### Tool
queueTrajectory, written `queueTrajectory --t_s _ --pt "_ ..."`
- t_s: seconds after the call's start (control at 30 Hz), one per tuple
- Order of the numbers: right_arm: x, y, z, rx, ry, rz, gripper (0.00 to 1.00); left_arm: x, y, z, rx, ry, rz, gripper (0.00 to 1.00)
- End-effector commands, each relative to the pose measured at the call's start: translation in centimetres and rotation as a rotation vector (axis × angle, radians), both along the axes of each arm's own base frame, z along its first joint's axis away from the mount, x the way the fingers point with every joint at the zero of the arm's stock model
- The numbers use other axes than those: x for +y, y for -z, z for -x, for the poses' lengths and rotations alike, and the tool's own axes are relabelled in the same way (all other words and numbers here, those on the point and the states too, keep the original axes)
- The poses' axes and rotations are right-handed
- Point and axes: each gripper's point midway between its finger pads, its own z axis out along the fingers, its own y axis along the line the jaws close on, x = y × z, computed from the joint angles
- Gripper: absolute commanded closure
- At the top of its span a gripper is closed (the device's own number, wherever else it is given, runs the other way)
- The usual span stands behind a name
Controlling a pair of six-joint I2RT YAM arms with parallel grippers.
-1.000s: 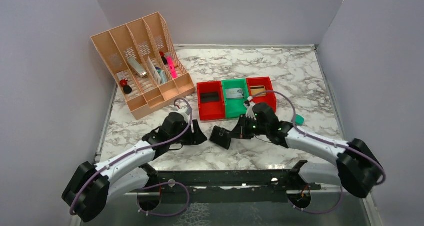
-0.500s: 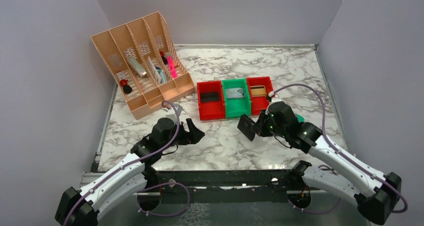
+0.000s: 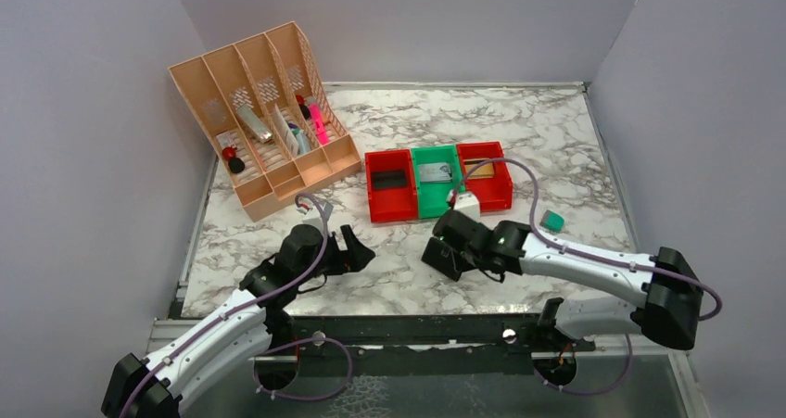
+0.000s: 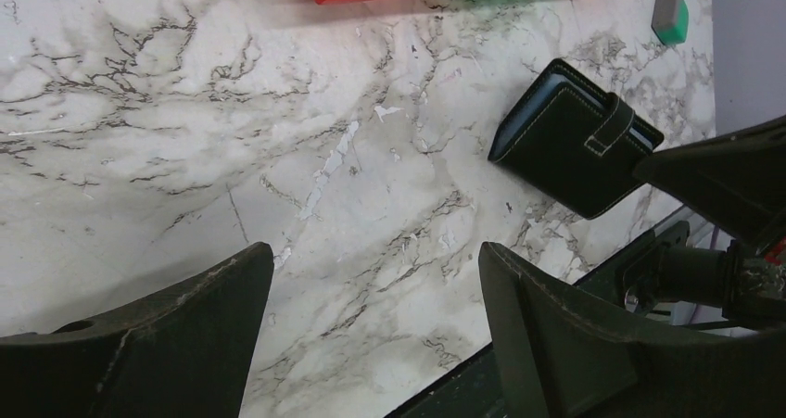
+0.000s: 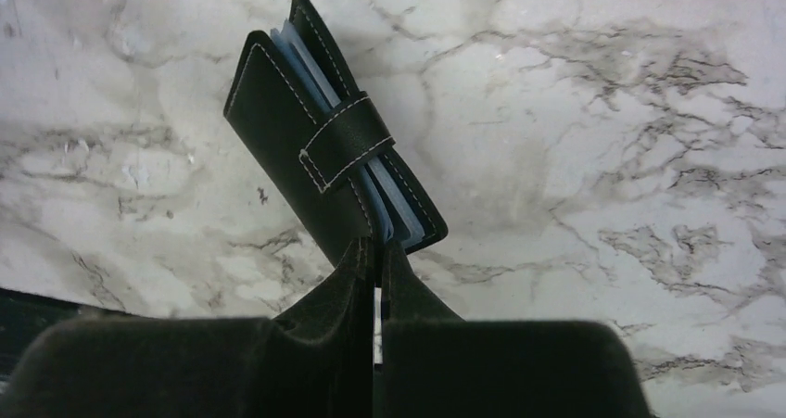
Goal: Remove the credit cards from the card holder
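Observation:
The card holder, tilted low over the marble and pinched at its near corner by my right gripper, goes down toward the tabletop beneath the card holder [image 3: 436, 256] next for release.
The card holder [image 5: 310, 126] is a black bifold, folded shut with its tab strapped across, grey-blue panel edges showing along one side. My right gripper [image 5: 374, 249] is shut on its near edge. In the top view the card holder [image 3: 436, 256] sits low over the marble at front centre, at the right gripper [image 3: 454, 248]. My left gripper [image 3: 357, 251] is open and empty, a little left of the holder, which shows in the left wrist view [image 4: 575, 135]. A grey card [image 3: 433, 171] lies in the green bin and a dark card [image 3: 392, 179] in the left red bin.
Red, green and red bins [image 3: 436, 205] stand in a row behind the grippers. A tan desk organiser [image 3: 264, 112] with pens stands at back left. A small teal block [image 3: 553, 221] lies at the right, also in the left wrist view [image 4: 669, 15]. Grey walls enclose the table.
My right gripper carried the holder right, then back left and lower toward front centre. My left arm drew back slightly toward its base, still open.

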Motion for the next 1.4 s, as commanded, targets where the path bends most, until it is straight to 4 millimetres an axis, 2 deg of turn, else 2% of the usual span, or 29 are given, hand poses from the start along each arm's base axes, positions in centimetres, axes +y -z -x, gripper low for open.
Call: queueTrajectory --t_s 0.0,0.1,0.2,0.3,0.4,0.5,0.7,0.83,0.93,1.07,1.17,1.23,1.37 --pt "0.3 -0.5 1.3 -0.097 0.014 0.161 0.99 0.2 -0.8 -0.4 -0.006 -0.028 0.006 0.15" --pt "2.3 0.4 2.6 -0.106 -0.049 0.226 0.98 0.6 -0.8 -0.4 0.012 -0.062 0.005 0.15" --pt "3.6 1.8 3.9 -0.120 -0.082 0.337 0.99 2.1 -0.7 -0.7 0.043 -0.171 -0.016 0.15" --pt "2.7 2.1 4.3 -0.198 0.011 0.526 0.99 2.9 -1.4 -0.8 0.024 -0.204 -0.021 0.15" --pt "1.0 0.6 3.6 -0.276 0.090 0.672 0.99 3.2 -2.1 -0.9 0.001 -0.218 -0.007 0.15" --pt "0.7 -0.4 3.3 -0.311 0.115 0.630 0.99 3.2 -2.6 -0.8 -0.009 -0.221 0.009 0.16" --pt "0.0 -4.1 2.7 -0.373 0.157 0.429 0.99 3.1 -2.7 -0.9 -0.004 -0.224 0.006 0.16" --pt "-1.0 -5.5 2.0 -0.434 0.134 0.416 0.99 2.9 -2.6 -1.0 0.006 -0.210 -0.004 0.16" --pt "0.0 -4.3 1.8 -0.426 0.066 0.494 0.99 2.8 -2.7 -1.1 0.010 -0.209 -0.010 0.16" --pt "1.5 -1.2 1.7 -0.399 0.024 0.679 0.99 3.2 -2.8 -1.3 0.001 -0.234 -0.020 0.16" --pt "3.0 0.3 1.8 -0.414 -0.024 0.776 0.98 4.0 -3.1 -1.6 0.002 -0.288 -0.023 0.17" --pt "4.3 1.2 2.2 -0.417 -0.066 0.767 0.96 4.8 -3.5 -1.7 0.003 -0.339 -0.025 0.16" --pt "7.6 3.6 3.3 -0.334 -0.213 0.633 0.96 6.5 -4.4 -1.8 -0.022 -0.424 -0.027 0.16"
